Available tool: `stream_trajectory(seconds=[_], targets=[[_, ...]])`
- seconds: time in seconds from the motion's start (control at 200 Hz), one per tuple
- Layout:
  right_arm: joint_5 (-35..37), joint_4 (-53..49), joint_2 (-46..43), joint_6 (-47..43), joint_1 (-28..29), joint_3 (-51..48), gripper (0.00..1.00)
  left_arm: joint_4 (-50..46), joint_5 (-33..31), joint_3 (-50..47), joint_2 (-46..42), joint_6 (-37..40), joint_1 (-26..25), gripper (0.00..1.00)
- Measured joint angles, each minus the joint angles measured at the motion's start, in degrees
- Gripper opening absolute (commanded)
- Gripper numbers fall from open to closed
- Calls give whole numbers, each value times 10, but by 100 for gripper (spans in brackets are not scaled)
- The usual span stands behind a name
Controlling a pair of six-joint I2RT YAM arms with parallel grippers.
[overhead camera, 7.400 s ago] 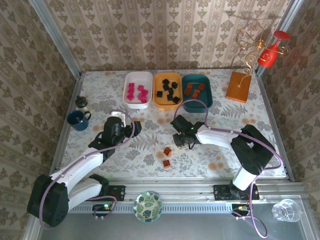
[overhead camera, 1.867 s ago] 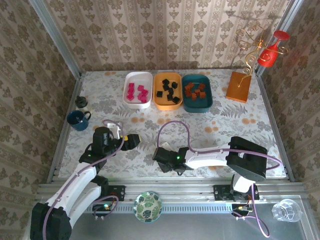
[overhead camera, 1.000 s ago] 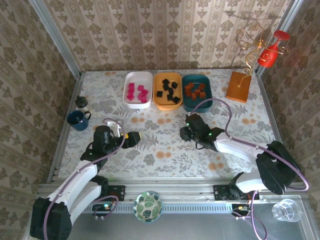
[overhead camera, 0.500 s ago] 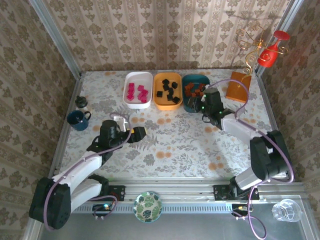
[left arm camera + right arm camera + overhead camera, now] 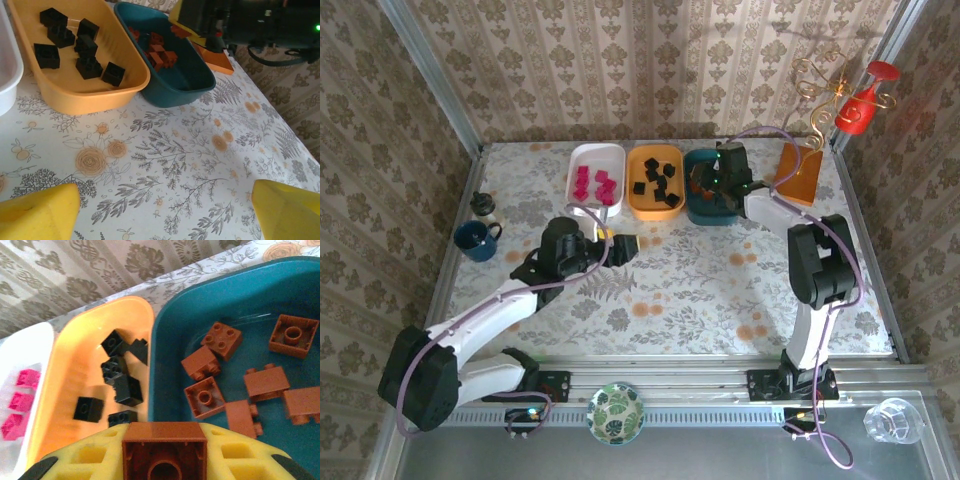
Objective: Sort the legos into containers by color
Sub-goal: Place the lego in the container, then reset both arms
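My right gripper moves down toward the brown pile inside the teal tray [image 5: 720,215] next and releases the lego, since it already holds legos of that brown.
Three containers stand in a row at the back: a white tray [image 5: 596,195] with magenta legos [image 5: 594,184], an orange tray [image 5: 655,207] with black legos [image 5: 658,181], and a dark teal tray [image 5: 720,215] with brown legos [image 5: 205,397]. My right gripper [image 5: 713,180] hovers over the teal tray [image 5: 172,340], shut on a brown lego [image 5: 165,452] between its yellow pads. Further forward, my left gripper [image 5: 625,243] is open over bare tablecloth in front of the orange tray [image 5: 85,92], its jaws wide apart with nothing between them [image 5: 162,212].
A dark blue mug [image 5: 477,240] and a small dark jar [image 5: 483,205] stand at the left edge. An orange stand with gold wire [image 5: 798,172] sits right of the teal tray, close to my right arm. A patterned plate [image 5: 615,412] lies on the front rail.
My right arm has swung from the middle of the table back to the teal tray, carrying the brown lego. My left gripper has moved right and towards the trays, staying open.
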Motion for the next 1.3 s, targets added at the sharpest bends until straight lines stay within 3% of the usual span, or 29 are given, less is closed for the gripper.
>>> stream_trajectory(seconds=[0.39, 0.455, 0.635, 0.785, 0.9, 1.095, 1.215, 1.3], targets=[[48, -66, 104, -60, -31, 108, 32, -43, -64, 8, -23, 18, -23, 91], [54, -78, 112, -68, -34, 123, 39, -48, -73, 8, -28, 19, -23, 91], [60, -99, 116, -79, -40, 144, 70, -59, -91, 2, -33, 24, -22, 91], [41, -106, 100, -87, -40, 137, 77, -63, -99, -9, -40, 26, -9, 91], [7, -94, 37, -84, -38, 83, 81, -65, -105, -22, -56, 26, 14, 91], [-30, -55, -151, -88, -29, -72, 90, -65, -145, -61, -111, 31, 66, 95], [3, -48, -268, -106, -25, -177, 100, -56, -189, -93, -143, 36, 115, 98], [54, -44, -344, -126, -26, -252, 100, -42, -208, -111, -156, 40, 155, 100]])
